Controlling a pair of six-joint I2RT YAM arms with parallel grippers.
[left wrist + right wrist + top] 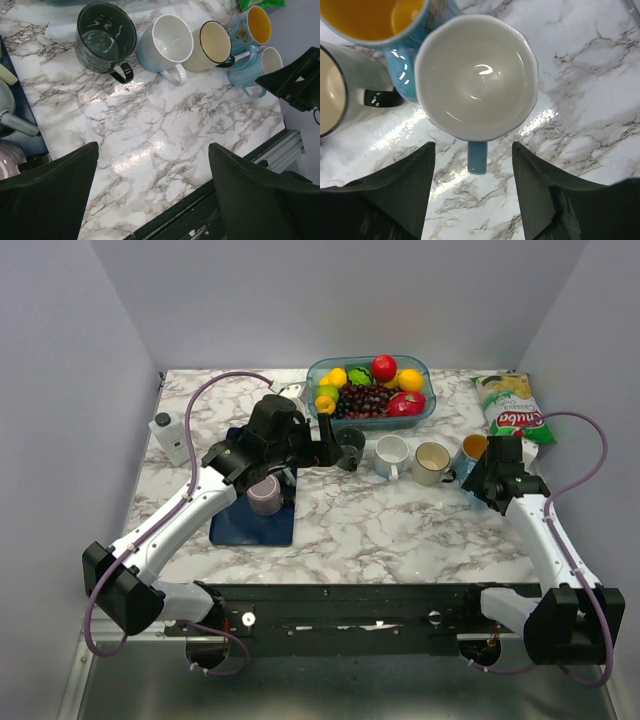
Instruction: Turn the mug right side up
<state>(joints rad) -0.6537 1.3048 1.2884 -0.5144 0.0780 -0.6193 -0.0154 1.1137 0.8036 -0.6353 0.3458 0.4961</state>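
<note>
I should swing my left gripper back toward the tray and turn it as it lowers around the mauve mug's handle (288, 502) (35, 162), because that handle sticks out from the upside-down mug.
A mauve mug (265, 495) stands upside down on a dark blue tray (250, 525), under my left forearm; its edge shows at the lower left of the left wrist view (9, 159). My left gripper (330, 440) is open and empty, held above the marble beside a dark grey mug (106, 36). My right gripper (473, 145) is open over an upright light blue mug (476, 75) with a white inside. That mug's handle (477, 156) lies between the fingers, untouched.
Upright mugs stand in a row: dark grey (351, 447), pale blue (391, 455), cream (432, 462), blue with yellow inside (472, 448). A fruit tub (418, 368), a crisp bag (510, 408) and a white bottle (170, 437) stand further back.
</note>
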